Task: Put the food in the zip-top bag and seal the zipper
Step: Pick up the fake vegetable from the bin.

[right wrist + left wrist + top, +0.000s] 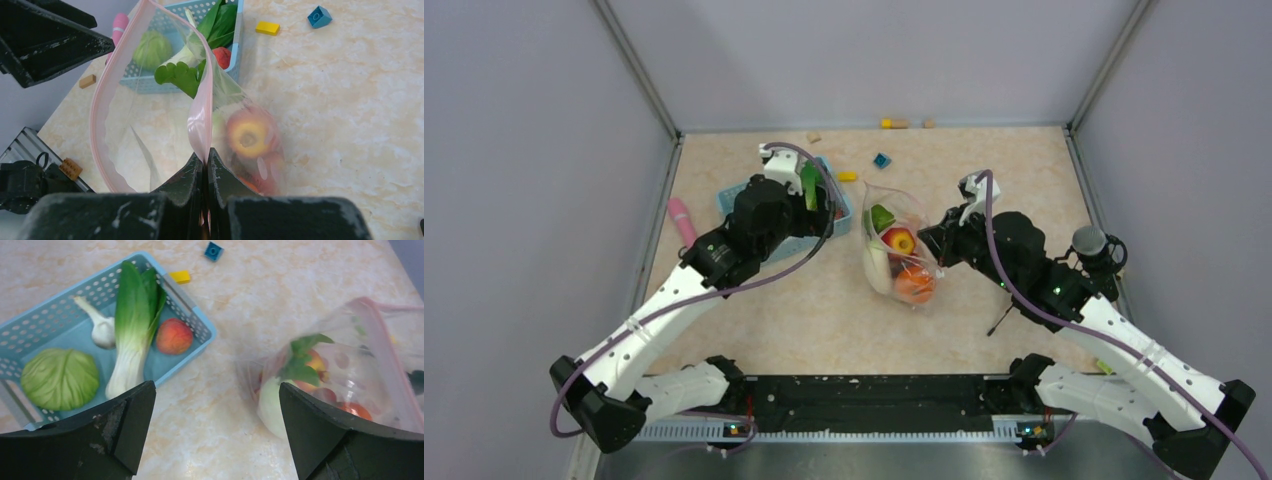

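Note:
My left gripper lowers outward around the bok choy's green leaves next, where they stand clear of the cabbage (60,379), as they lie below and outward of my gripper.
The clear zip-top bag (894,250) lies mid-table with its mouth open. It holds an orange fruit (914,283), a red-yellow fruit (248,135), a green leafy piece (177,75) and a white radish (272,400). My right gripper (205,155) is shut on the pale pink zipper strip (200,112) and holds that edge up. My left gripper (215,405) is open and empty above the table, between the bag (350,365) and the light blue basket (197,322). In the basket lie a green cabbage (60,379), a bok choy (131,325), a white garlic-like piece (102,330) and a red-orange fruit (174,336).
A pink stick toy (682,220) lies left of the basket. A blue block (882,160) and a yellow block (848,176) lie behind the bag. Small pieces (894,123) rest against the back wall. Grey walls close in three sides.

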You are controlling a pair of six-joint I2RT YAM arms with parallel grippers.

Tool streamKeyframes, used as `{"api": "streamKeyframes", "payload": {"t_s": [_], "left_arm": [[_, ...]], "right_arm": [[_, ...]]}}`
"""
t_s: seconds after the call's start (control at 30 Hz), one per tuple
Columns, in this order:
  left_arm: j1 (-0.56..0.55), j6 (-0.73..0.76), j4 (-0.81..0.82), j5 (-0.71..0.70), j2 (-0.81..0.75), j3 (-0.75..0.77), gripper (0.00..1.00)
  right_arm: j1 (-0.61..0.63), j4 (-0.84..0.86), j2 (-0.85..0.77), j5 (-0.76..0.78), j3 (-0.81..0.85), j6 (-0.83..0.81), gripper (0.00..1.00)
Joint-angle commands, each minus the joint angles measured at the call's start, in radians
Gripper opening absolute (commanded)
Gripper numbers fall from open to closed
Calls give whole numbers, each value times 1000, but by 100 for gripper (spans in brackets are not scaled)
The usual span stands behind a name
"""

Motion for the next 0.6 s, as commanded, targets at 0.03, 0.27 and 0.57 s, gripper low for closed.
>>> {"api": "streamKeyframes", "payload": {"t_s": [0.03, 0.27, 0.57], "left_arm": [[125, -81, 50, 11, 6, -45, 99], [299, -62, 191, 197, 78, -115, 99], [436, 264, 326, 381, 316, -14, 99]], "right_arm": [[-10, 34, -17, 19, -1, -1, 0], [-10, 33, -14, 26, -2, -2, 0], [-10, 25, -18, 29, 1, -3, 0]]}}
